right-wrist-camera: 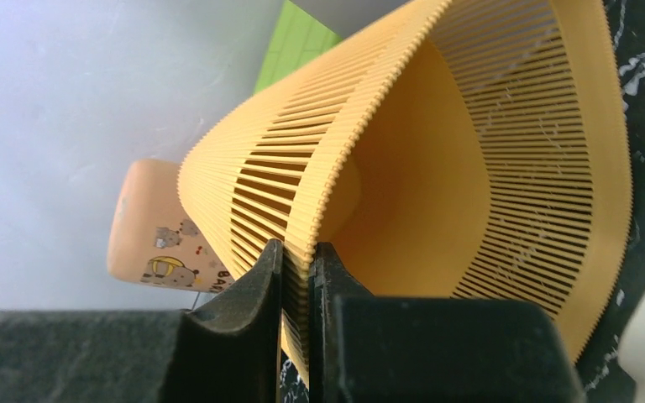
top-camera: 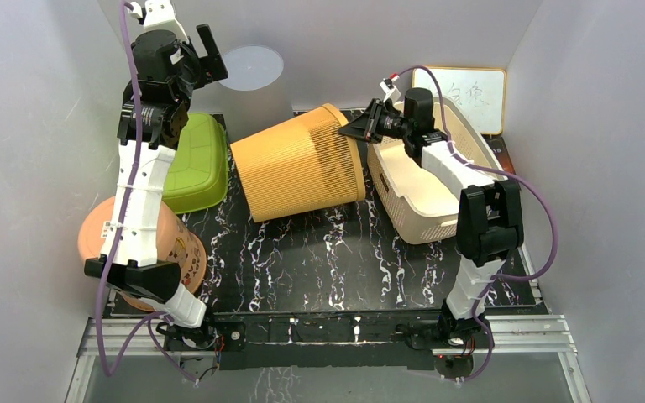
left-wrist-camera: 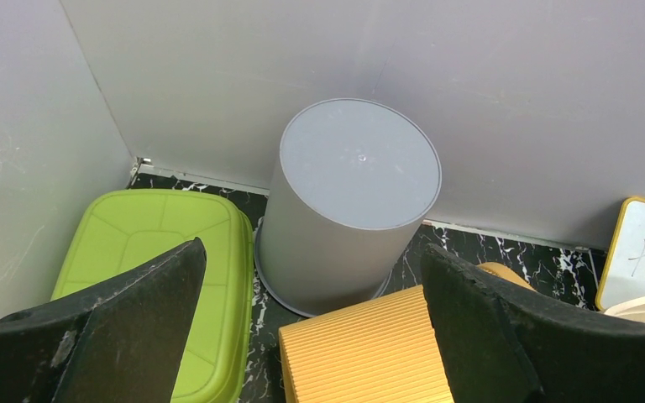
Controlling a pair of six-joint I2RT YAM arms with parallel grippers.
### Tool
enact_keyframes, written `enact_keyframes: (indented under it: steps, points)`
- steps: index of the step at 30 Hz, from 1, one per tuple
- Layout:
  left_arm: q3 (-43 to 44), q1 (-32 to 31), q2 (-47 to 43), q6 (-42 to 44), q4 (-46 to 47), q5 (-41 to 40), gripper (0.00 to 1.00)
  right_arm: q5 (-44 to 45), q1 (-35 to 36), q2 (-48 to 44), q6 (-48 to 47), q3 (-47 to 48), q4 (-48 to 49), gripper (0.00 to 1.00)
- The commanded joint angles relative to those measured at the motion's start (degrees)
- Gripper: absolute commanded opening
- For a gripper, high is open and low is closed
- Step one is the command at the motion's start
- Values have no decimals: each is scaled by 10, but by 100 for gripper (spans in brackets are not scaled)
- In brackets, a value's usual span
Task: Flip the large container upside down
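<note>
I will next move the basket's rim back and toward the green tub with my right gripper, then let go of the basket's rim there.
The large container, an orange slatted basket, lies on its side in the middle of the black marbled table. Its mouth faces right and its base faces left. My right gripper is shut on the upper part of its rim. In the right wrist view the two fingers pinch the ribbed rim wall, one outside and one inside the basket. My left gripper hangs high at the back left, open and holding nothing. In its own view the basket's base end shows below the spread left gripper.
An upturned grey bucket stands at the back wall. An upturned green tub lies left of the basket. A cream perforated basket sits right of it, with a whiteboard behind. A peach printed bin lies front left.
</note>
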Motion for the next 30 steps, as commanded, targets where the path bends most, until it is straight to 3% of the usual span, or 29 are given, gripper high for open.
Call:
enact_keyframes:
  steps: [1,2,9,16,22,30]
  points:
    - [7,-4,-16,10,0,-10,98,86,-8,48,-151,18,-232,6]
    - [6,-5,-16,10,1,-10,98,81,-8,49,-151,23,-230,0]
    - [7,-6,-18,12,2,-11,98,52,61,39,-177,76,-261,0]
    - [8,-10,-19,13,1,-13,98,25,155,31,-146,116,-291,0]
    - [11,-10,-22,13,0,-14,98,67,196,-52,-4,-28,-144,0]
    - [26,-23,-10,15,-6,-12,98,97,189,-118,28,-172,-112,0]
